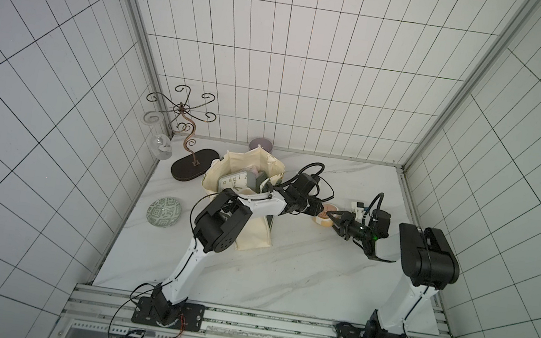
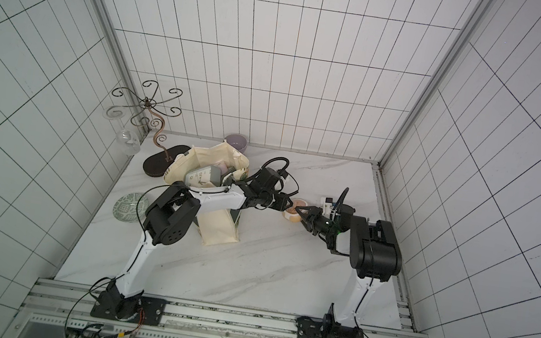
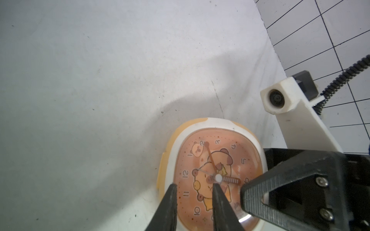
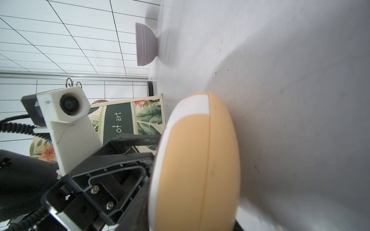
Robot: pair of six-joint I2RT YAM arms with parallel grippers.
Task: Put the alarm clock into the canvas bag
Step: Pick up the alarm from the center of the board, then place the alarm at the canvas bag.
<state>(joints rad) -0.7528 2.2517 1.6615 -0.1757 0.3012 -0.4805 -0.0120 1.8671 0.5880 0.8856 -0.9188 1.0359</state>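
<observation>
The robot's right gripper needs to raise the clock toward the bag next, lower it into the opening (image 1: 261,178) beside the white and grey clock and release it, since the bag opens upward.
The alarm clock (image 3: 212,170), orange and cream with a cartoon dial, lies face up on the marble table (image 1: 283,270), right of the canvas bag (image 1: 251,236). The same clock shows as a small disc in both top views (image 1: 323,218) (image 2: 293,213). My left gripper (image 3: 194,186) hangs open just over the dial, with nothing between its fingers. My right gripper (image 1: 331,217) pinches the clock's rim. One of its fingers (image 3: 280,190) rests on the dial and the other sits under the domed yellow back (image 4: 200,160). The bag's leaf print and green band (image 4: 118,118) lie beyond.
A white and grey container and other items sit in the bag's open mouth, under my left arm. A scrolled wire rack (image 1: 182,116) with a hanging glass (image 1: 160,146) stands at the back left. A green patterned dish (image 1: 163,212) and a purple bowl (image 1: 261,145) are nearby.
</observation>
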